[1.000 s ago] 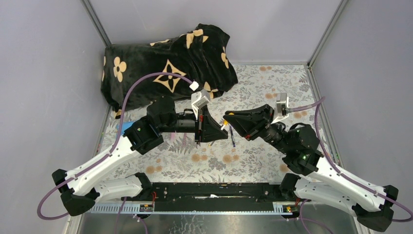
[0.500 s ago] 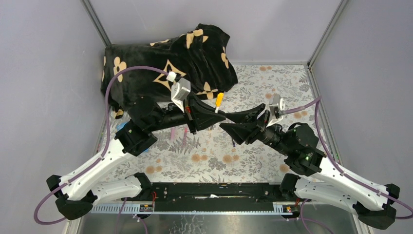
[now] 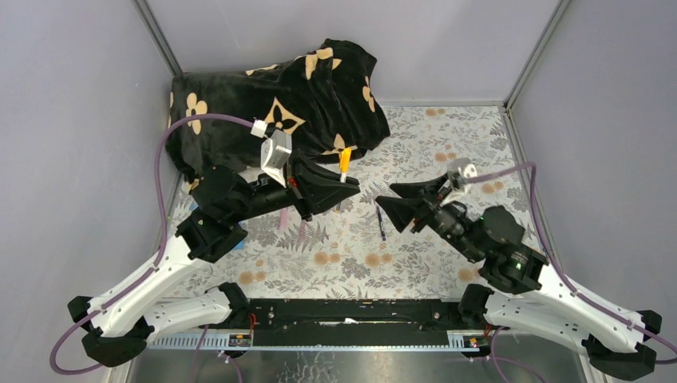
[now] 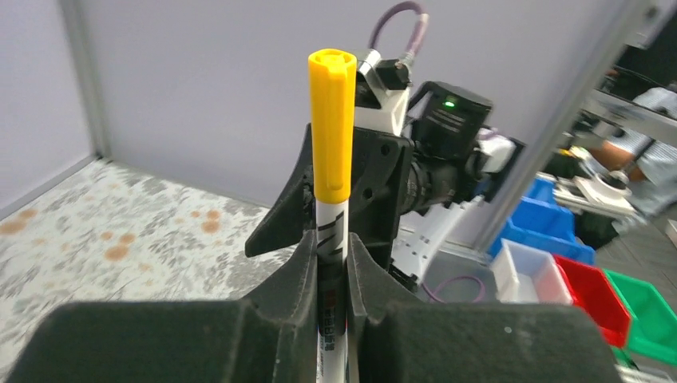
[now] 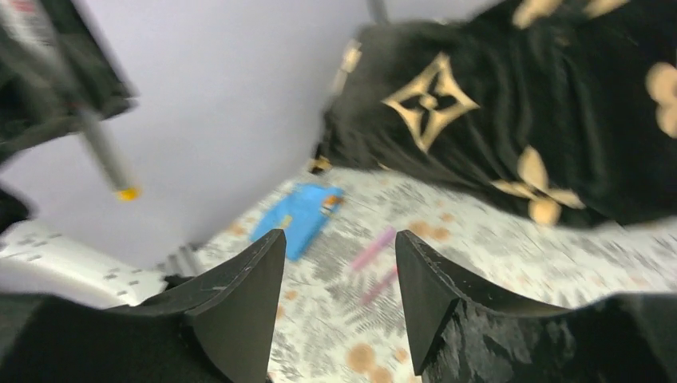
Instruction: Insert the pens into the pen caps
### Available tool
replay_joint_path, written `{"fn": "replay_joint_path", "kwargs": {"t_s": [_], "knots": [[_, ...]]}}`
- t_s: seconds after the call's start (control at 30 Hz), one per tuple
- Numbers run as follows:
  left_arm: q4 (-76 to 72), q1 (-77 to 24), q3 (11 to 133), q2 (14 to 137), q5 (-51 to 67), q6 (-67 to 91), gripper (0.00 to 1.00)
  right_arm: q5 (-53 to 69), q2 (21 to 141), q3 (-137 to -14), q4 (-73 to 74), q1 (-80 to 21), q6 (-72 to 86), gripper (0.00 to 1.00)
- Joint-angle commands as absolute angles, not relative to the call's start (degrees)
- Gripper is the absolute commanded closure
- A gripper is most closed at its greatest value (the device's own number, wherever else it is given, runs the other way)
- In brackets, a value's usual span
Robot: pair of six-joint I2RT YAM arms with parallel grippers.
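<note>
The white pen already has its yellow cap on, so next I should tilt my left gripper down, lower it to the cloth beside the pink pens and let go of the white pen.
A white pen with a yellow pen cap pushed on its tip stands upright between the pads of my left gripper, which is shut on it. From above, the capped pen sticks out of the left gripper near the blanket. My right gripper hangs open and empty to its right; its fingertips stand wide apart above the cloth. A dark blue pen lies below the right gripper. Two pink pens lie left of centre.
A black blanket with gold flowers is bunched at the back left. A blue flat card lies by the left wall. The floral tablecloth is bounded by grey walls on three sides.
The right gripper opened, let go of the cap end and drew back to the right. The left gripper carried the capped pen left and toward the blanket.
</note>
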State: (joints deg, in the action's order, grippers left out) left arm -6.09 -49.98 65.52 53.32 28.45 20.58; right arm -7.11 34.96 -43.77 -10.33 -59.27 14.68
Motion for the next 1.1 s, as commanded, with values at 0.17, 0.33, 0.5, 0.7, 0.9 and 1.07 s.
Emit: {"fn": "replay_joint_path", "kwargs": {"t_s": [0.17,0.33,0.5,0.7,0.9,1.07], "knots": [[11.7,-49.7,63.6,55.7,-5.6,22.0,1.00,-26.0,61.9,-67.2,32.0,-55.9,18.4,0.33],[20.9,-49.6,62.6,61.8,-14.1,24.1,1.00,-7.3,66.5,-64.6,32.4,-41.5,22.2,0.32],[24.1,-49.4,59.1,68.0,-18.9,28.3,1.00,3.4,67.1,-56.6,28.7,-28.8,25.6,0.30],[23.6,-49.1,54.4,75.5,-19.4,32.4,1.00,2.3,64.1,-50.4,27.6,-26.1,27.6,0.25],[21.3,-47.2,51.4,82.2,-18.4,35.5,1.00,4.7,58.6,-47.0,25.0,-26.1,28.5,0.21],[17.1,-43.9,48.2,84.2,-15.8,36.5,1.00,4.7,56.6,-46.6,25.9,-26.1,27.8,0.21]]}}
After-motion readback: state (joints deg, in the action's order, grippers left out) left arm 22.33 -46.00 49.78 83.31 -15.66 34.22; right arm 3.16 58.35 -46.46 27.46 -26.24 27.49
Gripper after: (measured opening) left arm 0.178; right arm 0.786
